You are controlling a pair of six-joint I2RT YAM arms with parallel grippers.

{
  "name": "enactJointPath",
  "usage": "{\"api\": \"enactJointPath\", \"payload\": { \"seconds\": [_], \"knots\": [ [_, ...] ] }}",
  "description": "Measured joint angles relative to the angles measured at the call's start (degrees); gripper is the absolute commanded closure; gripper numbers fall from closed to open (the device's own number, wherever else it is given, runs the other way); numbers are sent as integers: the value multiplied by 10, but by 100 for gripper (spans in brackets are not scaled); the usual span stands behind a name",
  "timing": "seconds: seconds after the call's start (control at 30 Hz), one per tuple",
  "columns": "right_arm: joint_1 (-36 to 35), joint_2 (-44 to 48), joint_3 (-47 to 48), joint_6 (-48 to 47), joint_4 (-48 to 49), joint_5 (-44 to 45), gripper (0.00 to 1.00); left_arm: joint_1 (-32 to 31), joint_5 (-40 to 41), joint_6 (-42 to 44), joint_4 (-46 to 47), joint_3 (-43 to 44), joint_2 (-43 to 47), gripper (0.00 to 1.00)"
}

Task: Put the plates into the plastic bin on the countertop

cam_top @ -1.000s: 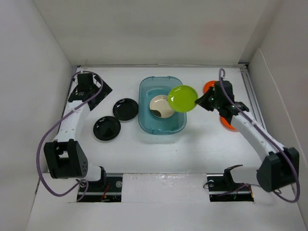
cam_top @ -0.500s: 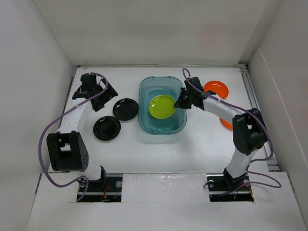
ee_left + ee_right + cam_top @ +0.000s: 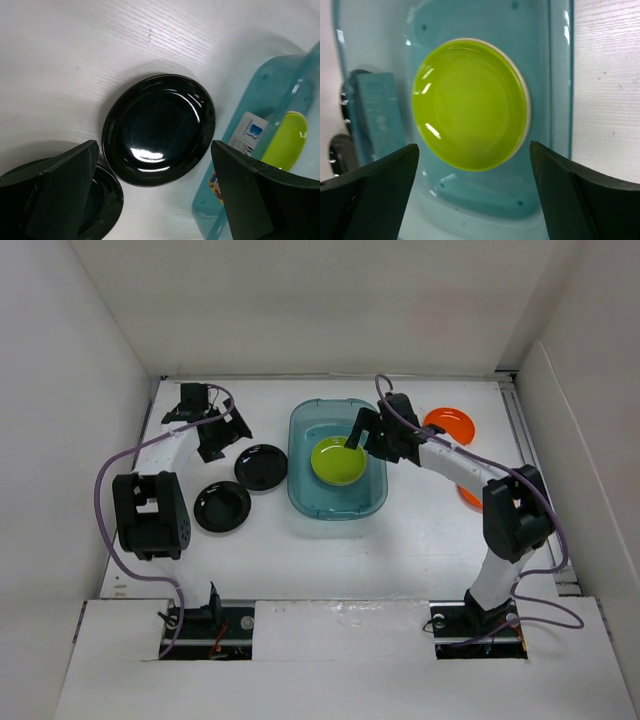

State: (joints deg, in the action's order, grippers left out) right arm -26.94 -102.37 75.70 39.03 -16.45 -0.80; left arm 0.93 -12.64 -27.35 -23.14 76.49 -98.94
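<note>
The bin's side crowds one side of the black plate that is nearer to the bin, so next the left gripper needs to go down to that plate's rim away from the bin, bringing its fingers closer together.
The lime green plate (image 3: 337, 460) (image 3: 470, 104) lies flat inside the teal plastic bin (image 3: 300, 490) (image 3: 560, 75), with a pale rim of another plate (image 3: 528, 107) showing beneath it. My right gripper (image 3: 368, 437) (image 3: 475, 200) hovers open over the bin's right side, nothing between its fingers. Two black plates (image 3: 261, 467) (image 3: 222, 506) sit on the white countertop (image 3: 420, 540) left of the bin. My left gripper (image 3: 222, 437) (image 3: 160, 200) is open above the nearer-to-bin black plate (image 3: 159, 129); the other black plate (image 3: 100, 205) is under its left finger. Two orange plates (image 3: 449, 425) (image 3: 470, 495) lie to the right, the second partly hidden by the arm.
White walls close in the countertop at the back and both sides. A paper label (image 3: 248, 134) is stuck on the bin's wall facing the left gripper. Purple cables loop off both arms.
My right gripper has opened and let go of the green plate, which now rests in the bin. The left gripper has shifted a little right, over the black plate.
</note>
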Motion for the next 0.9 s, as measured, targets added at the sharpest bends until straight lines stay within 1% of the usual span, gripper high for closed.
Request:
{"api": "enactJointPath", "payload": {
  "seconds": [0.13, 0.2, 0.23, 0.27, 0.37, 0.43, 0.5, 0.53, 0.63, 0.67, 0.73, 0.77, 0.83, 0.9],
  "knots": [
    [-23, 58, -4, -8, -5, 24, 0, -3, -1, 11, -7, 5, -47, 8],
    [-36, 108, -16, -13, -4, 31, 0, -6, -1, 15, -12, 5, -61, 12],
    [-42, 136, -21, -14, -4, 33, 0, -6, -1, 18, -15, 5, -67, 12],
    [-48, 161, -26, -15, 0, 33, 0, -8, -1, 19, -16, 6, -71, 15],
    [-56, 224, -38, -20, 5, 33, 0, -9, 0, 23, -18, 8, -77, 19],
    [-56, 254, -47, -21, 7, 32, 0, -9, 7, 25, -18, 8, -81, 20],
    [-55, 275, -60, -22, 8, 29, 0, -9, 13, 26, -18, 8, -87, 24],
    [-55, 283, -67, -22, 9, 28, 0, -9, 17, 27, -19, 8, -90, 24],
    [-55, 295, -83, -22, 6, 22, 0, -9, 24, 28, -19, 9, -105, 35],
    [-55, 296, -88, -22, 6, 20, 0, -9, 26, 30, -19, 10, -111, 37],
    [-55, 299, -96, -22, 6, 17, 0, -9, 27, 29, -19, 14, -124, 47],
    [-55, 301, -99, -22, 6, 16, 0, -9, 28, 30, -20, 17, -131, 49],
    [-55, 306, -106, -22, 5, 13, 0, -8, 30, 29, -20, 24, -135, 58],
    [-55, 310, -109, -22, 5, 10, 0, -5, 32, 27, -19, 26, -137, 65]
  ]
}}
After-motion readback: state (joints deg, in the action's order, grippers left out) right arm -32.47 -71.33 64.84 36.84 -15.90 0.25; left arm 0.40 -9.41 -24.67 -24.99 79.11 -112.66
